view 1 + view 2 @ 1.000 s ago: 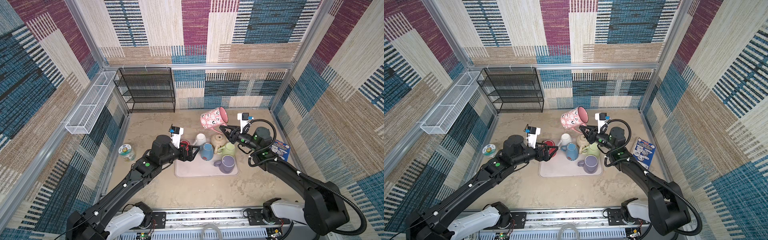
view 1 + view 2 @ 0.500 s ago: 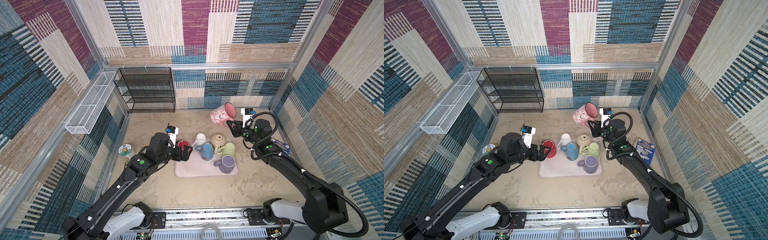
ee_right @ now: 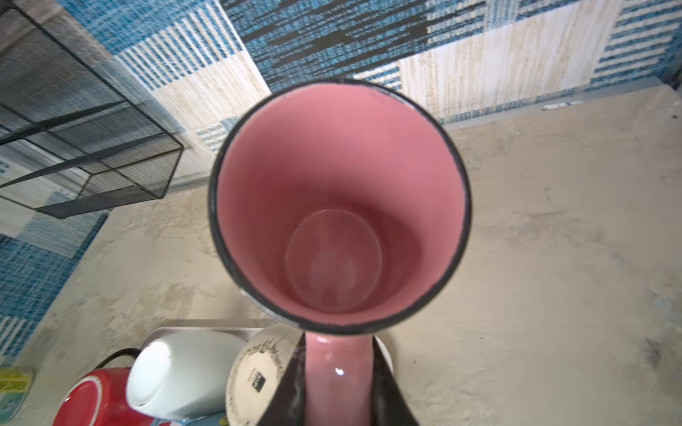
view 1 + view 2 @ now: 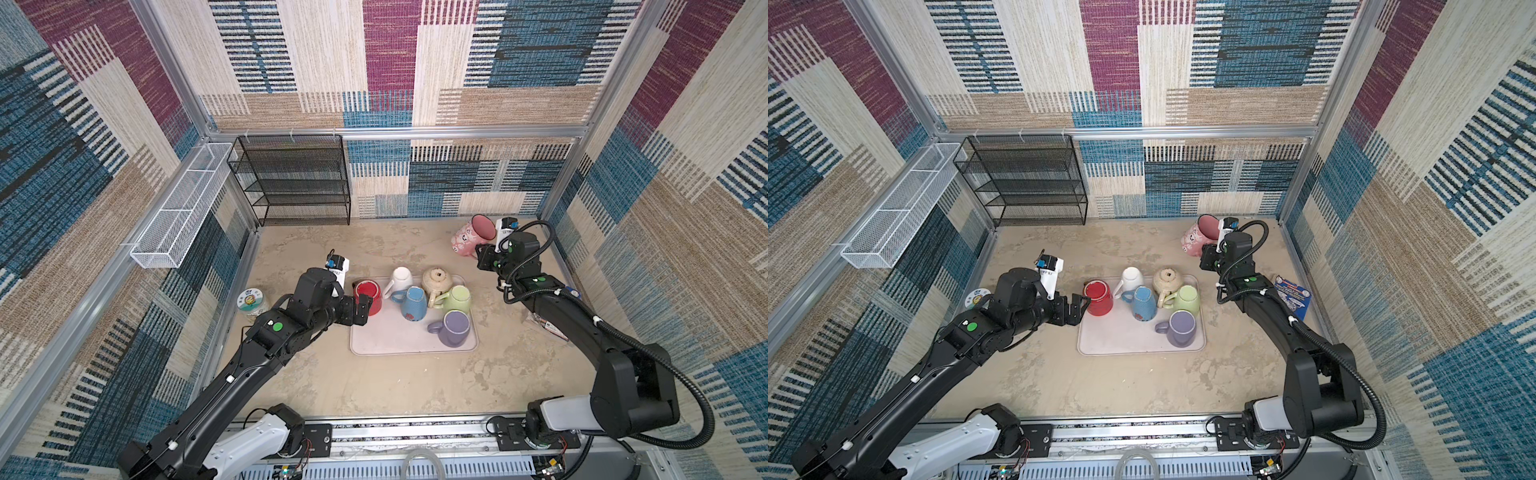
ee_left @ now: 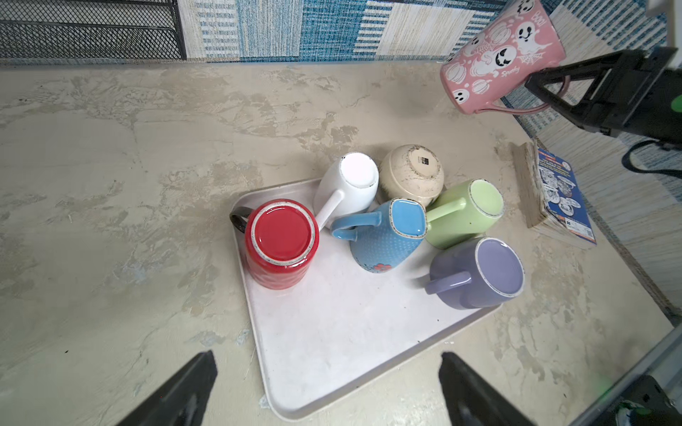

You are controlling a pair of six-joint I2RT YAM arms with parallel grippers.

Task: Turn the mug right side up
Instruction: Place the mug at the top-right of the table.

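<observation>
My right gripper goes down next and tilts the pink mug upright onto the bare tabletop near the back wall to release its handle, because the mug hangs crooked.
A pink mug with ghost prints hangs tilted above the table's back right corner, mouth up and toward the right arm, base lower. My right gripper is shut on its handle; the right wrist view looks straight into the pink inside. My left gripper is open and holds nothing, just left of the red mug at the tray's edge.
A pale tray carries several upside-down mugs: red, white, blue, beige, green, purple. A book lies right of it, a round tin at the left. A black mesh rack stands behind, and a white wire basket hangs on the left wall.
The right gripper has carried the pink mug back and to the right and turned its mouth upward. The left arm has drawn back a little from the tray, still open.
</observation>
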